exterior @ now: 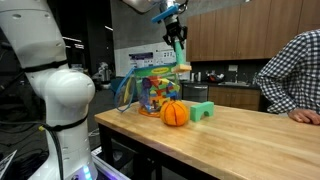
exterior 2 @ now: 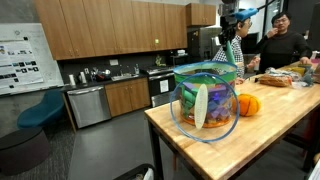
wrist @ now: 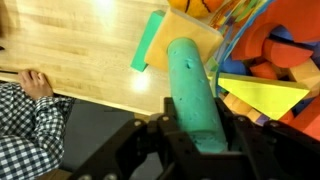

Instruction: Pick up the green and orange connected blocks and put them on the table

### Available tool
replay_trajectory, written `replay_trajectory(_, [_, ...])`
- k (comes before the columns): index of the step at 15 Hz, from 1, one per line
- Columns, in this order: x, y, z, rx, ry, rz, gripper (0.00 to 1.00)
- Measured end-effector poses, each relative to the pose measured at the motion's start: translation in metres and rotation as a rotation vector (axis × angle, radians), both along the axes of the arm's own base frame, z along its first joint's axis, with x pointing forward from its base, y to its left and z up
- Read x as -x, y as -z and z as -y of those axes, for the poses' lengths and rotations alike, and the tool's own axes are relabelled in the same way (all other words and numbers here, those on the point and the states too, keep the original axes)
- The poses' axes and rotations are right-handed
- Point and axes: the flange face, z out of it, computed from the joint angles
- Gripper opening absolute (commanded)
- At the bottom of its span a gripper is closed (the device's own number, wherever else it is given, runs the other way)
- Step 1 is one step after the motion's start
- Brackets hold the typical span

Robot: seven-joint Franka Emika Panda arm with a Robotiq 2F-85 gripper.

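Note:
The blocks are high above the table. Next, my gripper should move down toward the bare wood between the tub and the green arch block and release them.
My gripper (exterior: 174,30) is high above the table (exterior: 250,140) and shut on a green cylinder block (exterior: 179,50). The block hangs down with an orange piece (exterior: 184,68) at its lower end, over the rim of the clear toy tub (exterior: 155,92). In the wrist view the green cylinder (wrist: 190,90) runs straight out from between the jaws (wrist: 195,135), with the wooden table (wrist: 80,50) below. It also shows in an exterior view (exterior 2: 232,50) under the gripper (exterior 2: 232,20).
An orange pumpkin ball (exterior: 174,113) and a green arch block (exterior: 203,110) stand beside the tub, which holds several coloured blocks (wrist: 265,95). A person in a checked shirt (exterior: 290,70) stands at the table, hand (wrist: 35,82) on its edge.

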Motion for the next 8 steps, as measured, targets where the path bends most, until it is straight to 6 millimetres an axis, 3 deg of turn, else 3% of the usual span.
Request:
replay_trajectory(5, [-0.011,0.032,0.017,0.007,0.003,0.112,0.16])
replay_trajectory(8, [-0.016,0.056,0.011,-0.001,-0.025,0.156,0.16])
